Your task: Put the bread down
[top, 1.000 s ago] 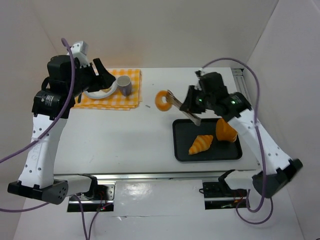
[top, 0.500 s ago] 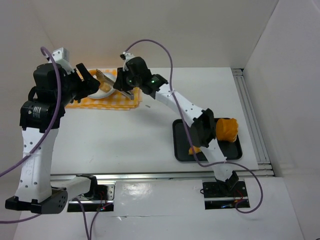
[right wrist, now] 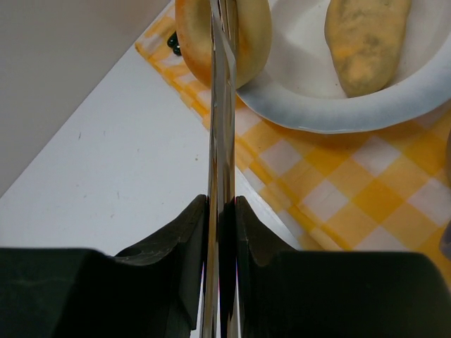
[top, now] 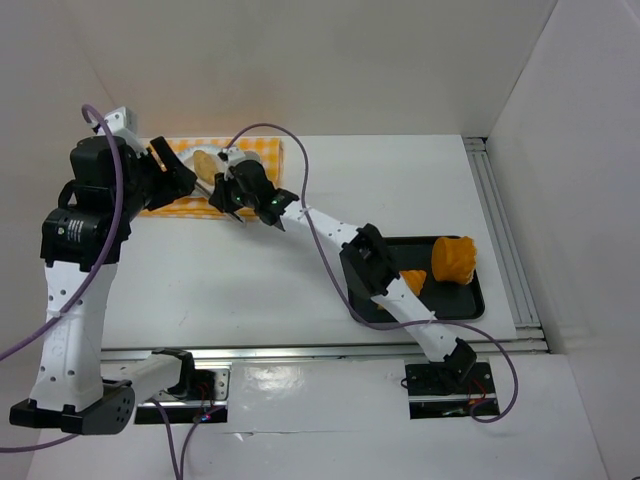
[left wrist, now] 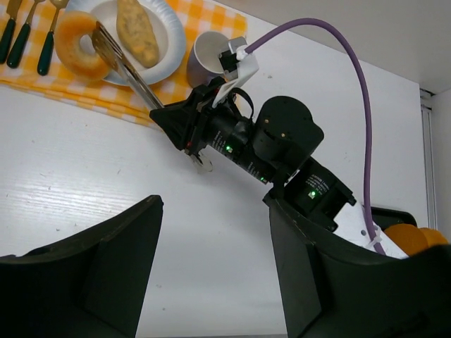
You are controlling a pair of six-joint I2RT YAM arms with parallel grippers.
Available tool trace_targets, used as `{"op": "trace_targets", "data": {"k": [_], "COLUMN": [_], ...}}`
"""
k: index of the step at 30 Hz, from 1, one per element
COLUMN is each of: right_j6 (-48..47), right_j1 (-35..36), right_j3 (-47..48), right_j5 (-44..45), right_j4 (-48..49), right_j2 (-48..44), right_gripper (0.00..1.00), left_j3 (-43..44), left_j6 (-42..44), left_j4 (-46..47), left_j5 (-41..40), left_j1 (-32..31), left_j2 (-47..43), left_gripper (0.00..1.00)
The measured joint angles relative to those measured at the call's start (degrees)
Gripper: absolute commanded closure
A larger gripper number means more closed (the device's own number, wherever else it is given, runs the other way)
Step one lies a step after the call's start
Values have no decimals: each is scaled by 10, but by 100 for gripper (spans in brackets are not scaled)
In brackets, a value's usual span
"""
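Note:
I should carry the doughnut sideways toward the bread (left wrist: pixel 137 32) with my right gripper, in past the plate's rim, and open the metal tongs there, because the doughnut hangs out over the cloth.
The bread (left wrist: pixel 137 32), a pale golden oval roll, lies on the white plate (left wrist: pixel 171 51) on the yellow checked cloth; it also shows in the right wrist view (right wrist: pixel 366 39) and the top view (top: pixel 207 160). My right gripper (right wrist: pixel 222 205) is shut on metal tongs (right wrist: pixel 221 127), whose tips sit at the ring doughnut (right wrist: pixel 252 35) on the plate's left rim, beside the bread. My left gripper (left wrist: pixel 215 208) is open and empty, hovering over the white table just near of the cloth.
A cup (left wrist: pixel 208 56) stands right of the plate. Green-handled cutlery (left wrist: pixel 21 32) lies on the cloth's left end. A black tray (top: pixel 470 303) at the right holds a croissant (top: pixel 412 282) and another orange pastry (top: pixel 452 258). The right arm stretches across the table.
The right arm swung from above the tray leftward to the plate, carrying the doughnut in the tongs. The left gripper drew back off the plate, and the bread now shows on it.

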Motion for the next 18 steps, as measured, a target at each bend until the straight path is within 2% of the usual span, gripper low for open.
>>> {"op": "trace_targets", "data": {"k": [10,14,16,18], "right_j6": [3,9,14,17], "right_j1": [1,-2,-3,-3], "right_j3": [-4,-27,-55,-78], "right_j5": [41,57,71,86], "right_j4": [41,63,78,91], "right_j2": [6,5,-1,-5], "right_gripper": [94,100,100,95], "left_j3": [-7,-7,-7,-7], "left_j6": [0,1,1,1], "left_j4": [-2,-1,-1,-1], "left_j5": [-8,-8,-8,-8], "left_j1": [0,0,0,0], "left_j2": [1,1,1,1], "left_gripper": [25,25,25,25]}}
